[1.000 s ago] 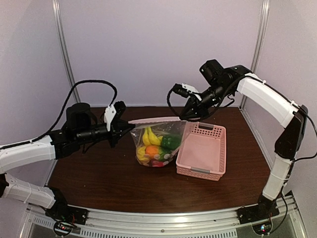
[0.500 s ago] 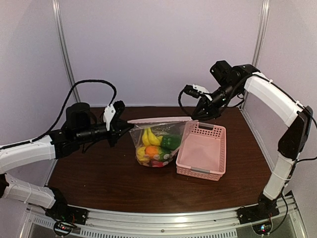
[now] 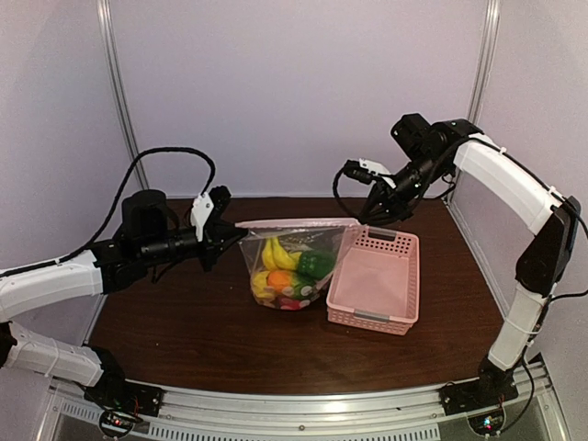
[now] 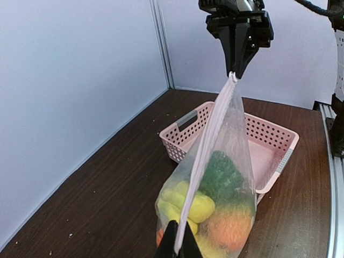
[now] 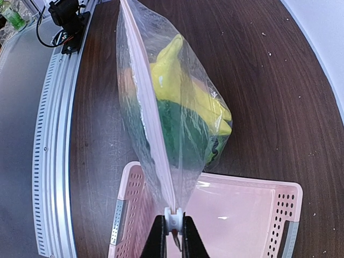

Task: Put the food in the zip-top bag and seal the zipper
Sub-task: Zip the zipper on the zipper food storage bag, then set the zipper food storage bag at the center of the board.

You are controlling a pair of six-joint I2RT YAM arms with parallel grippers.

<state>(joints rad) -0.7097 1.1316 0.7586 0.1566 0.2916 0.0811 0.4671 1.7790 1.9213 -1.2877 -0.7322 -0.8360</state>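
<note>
The slider is at the zipper's end, so my right gripper will lift the bag next, then move it down and back beside the basket's near corner (image 3: 328, 313) (image 5: 130, 166).
The clear zip-top bag (image 3: 292, 266) hangs upright over the brown table, stretched between both grippers. Inside it lies the food: a yellow banana (image 5: 173, 70), a green pepper (image 4: 221, 173), an orange (image 4: 232, 228) and other pieces. The zipper (image 3: 299, 222) runs taut along the top as a pale strip. My left gripper (image 3: 235, 231) is shut on the strip's left end (image 4: 185, 226). My right gripper (image 5: 173, 230) is shut on the small white slider (image 5: 173, 217) at the strip's right end, above the basket's far left corner.
A pink slatted basket (image 3: 375, 283) stands right of the bag, touching it, with nothing inside. Pale booth walls close in the back and sides. The metal rail with the arm bases (image 3: 312, 404) runs along the near edge.
My right gripper has slid to the right along the bag's top edge with the slider, lengthening the taut strip. The left arm and the bag's body have stayed put.
</note>
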